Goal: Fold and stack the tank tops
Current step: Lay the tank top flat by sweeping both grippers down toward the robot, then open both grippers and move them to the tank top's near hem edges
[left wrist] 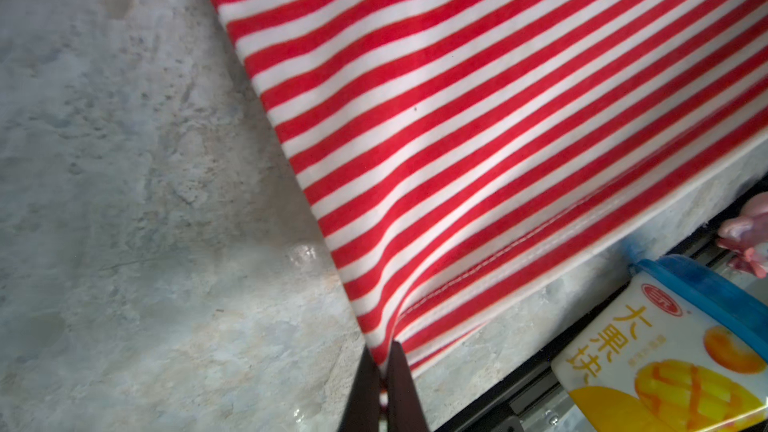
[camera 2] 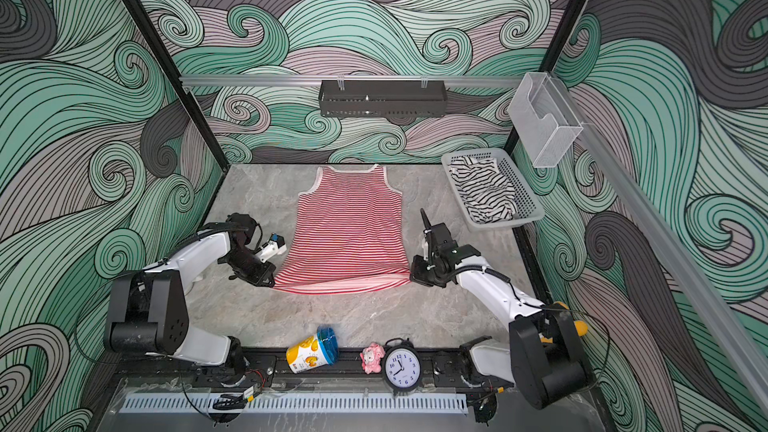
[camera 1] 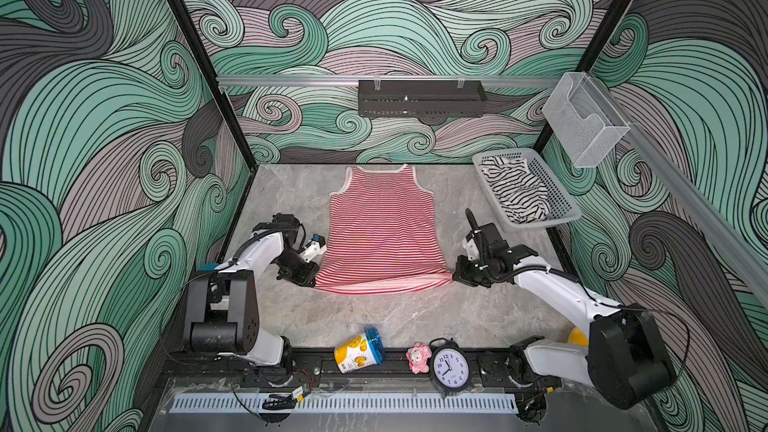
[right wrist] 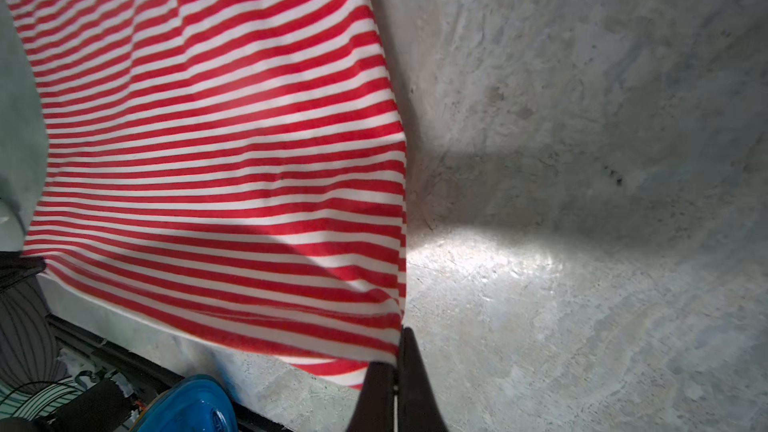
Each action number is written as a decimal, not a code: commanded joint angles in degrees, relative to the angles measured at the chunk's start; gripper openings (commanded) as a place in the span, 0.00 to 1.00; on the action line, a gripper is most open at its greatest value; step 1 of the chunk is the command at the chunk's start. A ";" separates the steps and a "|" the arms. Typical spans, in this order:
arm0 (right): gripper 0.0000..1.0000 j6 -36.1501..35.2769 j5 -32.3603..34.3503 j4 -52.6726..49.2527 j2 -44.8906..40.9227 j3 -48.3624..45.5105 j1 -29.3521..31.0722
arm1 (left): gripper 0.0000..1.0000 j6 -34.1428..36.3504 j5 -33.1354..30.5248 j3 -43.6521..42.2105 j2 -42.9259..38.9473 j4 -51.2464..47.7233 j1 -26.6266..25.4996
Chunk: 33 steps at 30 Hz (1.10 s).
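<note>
My right gripper holds its corner of the hem, and the hem still hangs raised. It will next move back and down to the bare tabletop on the hem's near side and let go of the corner there.
A red-and-white striped tank top lies spread on the grey table, straps toward the back wall. Its hem is lifted off the table and stretched between both grippers. My left gripper is shut on the hem's left corner. My right gripper is shut on the hem's right corner. The red-and-white tank top fills much of both wrist views. A black-and-white tank top lies crumpled in a basket.
The grey basket stands at the back right. Along the front edge lie a tipped yellow cup with a blue lid, a pink plush toy and a black alarm clock. A black shelf hangs on the back wall.
</note>
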 commanded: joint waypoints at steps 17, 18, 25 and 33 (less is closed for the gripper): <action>0.18 5.92 10.57 -3.24 3.15 -3.77 9.74 | 0.24 5.07 -7.22 1.01 6.50 -7.69 -5.18; 0.22 5.75 10.48 -3.82 2.35 -3.54 9.70 | 0.24 5.46 -7.66 1.16 6.19 -8.07 -5.18; 0.39 6.51 10.76 -9.23 -7.97 -0.48 9.74 | 0.26 5.48 -9.41 4.82 2.44 -9.25 -5.25; 0.29 11.15 6.40 -0.18 2.50 1.30 10.78 | 0.25 -0.46 -6.80 11.03 8.12 -3.35 -8.50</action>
